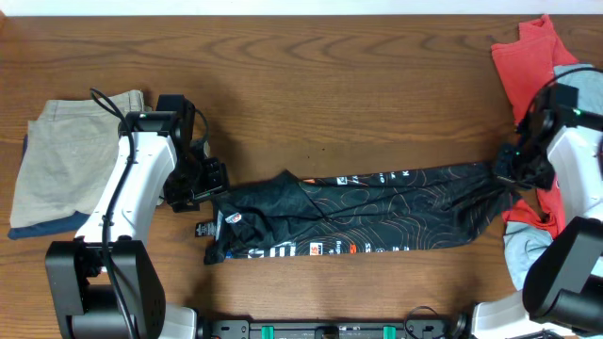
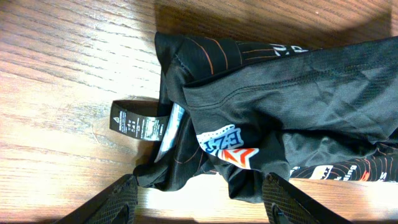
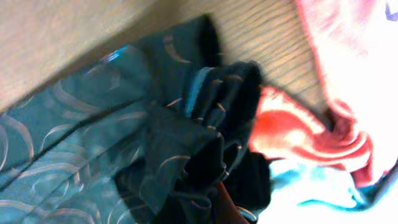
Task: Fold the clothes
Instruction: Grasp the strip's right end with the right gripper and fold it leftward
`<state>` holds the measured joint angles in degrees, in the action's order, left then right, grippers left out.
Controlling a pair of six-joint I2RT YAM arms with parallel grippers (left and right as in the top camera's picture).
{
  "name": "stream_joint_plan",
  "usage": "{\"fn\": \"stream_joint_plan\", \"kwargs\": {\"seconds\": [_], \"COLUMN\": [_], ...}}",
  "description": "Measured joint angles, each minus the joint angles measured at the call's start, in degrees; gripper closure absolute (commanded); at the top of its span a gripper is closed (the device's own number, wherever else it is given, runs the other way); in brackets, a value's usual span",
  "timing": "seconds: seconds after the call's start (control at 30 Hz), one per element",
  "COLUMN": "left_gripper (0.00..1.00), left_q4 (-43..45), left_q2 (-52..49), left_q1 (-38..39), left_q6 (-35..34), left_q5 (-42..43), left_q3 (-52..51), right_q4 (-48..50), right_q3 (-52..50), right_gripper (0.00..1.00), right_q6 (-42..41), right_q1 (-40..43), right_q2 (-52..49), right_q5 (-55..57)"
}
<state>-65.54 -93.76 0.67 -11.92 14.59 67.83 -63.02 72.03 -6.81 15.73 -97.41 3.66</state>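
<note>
The jersey (image 1: pixel 358 215) still lies stretched long, so its bunched end goes left in the overhead view onto the jersey's middle next, in my right gripper.
The black jersey (image 1: pixel 358 215) with orange contour lines lies stretched in a long band across the table's middle. My left gripper (image 1: pixel 209 181) is at its left end. In the left wrist view the fingers (image 2: pixel 199 200) are open, with the jersey's bunched edge (image 2: pixel 261 112) lying between them and its black tag (image 2: pixel 134 123) on the wood. My right gripper (image 1: pixel 509 171) is at the jersey's right end. In the right wrist view it is shut on bunched jersey cloth (image 3: pixel 186 143).
Folded tan trousers (image 1: pixel 66 155) lie on something dark blue at the far left. A red garment (image 1: pixel 532 56) and light blue cloth (image 1: pixel 518 250) are piled at the right edge, close to the right arm. Bare wood fills the back.
</note>
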Motion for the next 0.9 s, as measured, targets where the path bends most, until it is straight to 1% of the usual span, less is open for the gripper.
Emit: {"fn": "stream_joint_plan", "kwargs": {"seconds": [0.1, 0.23, 0.43, 0.63, 0.7, 0.73, 0.77, 0.9], "left_gripper": [0.34, 0.34, 0.34, 0.34, 0.34, 0.34, 0.34, 0.34], "left_q4": [0.00, 0.02, 0.00, 0.00, 0.00, 0.02, 0.00, 0.02], "left_q2": [0.00, 0.00, 0.00, 0.00, 0.00, 0.00, 0.00, 0.00], "left_q1": [0.00, 0.00, 0.00, 0.00, 0.00, 0.00, 0.00, 0.00], "left_q6": [0.00, 0.00, 0.00, 0.00, 0.00, 0.00, 0.00, 0.00], "left_q5": [0.02, 0.00, 0.02, 0.02, 0.02, 0.00, 0.00, 0.00], "left_q3": [0.00, 0.00, 0.00, 0.00, 0.00, 0.00, 0.00, 0.00], "right_q4": [-1.64, -1.95, -2.05, -1.03, -0.07, 0.46, 0.90, 3.96], "right_q3": [0.00, 0.00, -0.57, -2.03, -2.12, -2.12, -2.12, -2.14], "right_gripper": [0.99, 0.99, 0.99, 0.99, 0.93, 0.86, 0.83, 0.64], "right_q6": [-0.11, -1.53, -7.34, -12.48, -13.66, -13.97, -14.53, -14.75], "right_q1": [-3.85, -11.23, -23.08, -32.20, -34.45, -35.47, -36.46, -40.19], "right_q2": [0.00, 0.00, 0.00, 0.00, 0.00, 0.00, 0.00, 0.00], "right_q5": [-2.08, -6.75, -9.55, -10.36, -10.43, -10.43, -10.56, -12.35]}}
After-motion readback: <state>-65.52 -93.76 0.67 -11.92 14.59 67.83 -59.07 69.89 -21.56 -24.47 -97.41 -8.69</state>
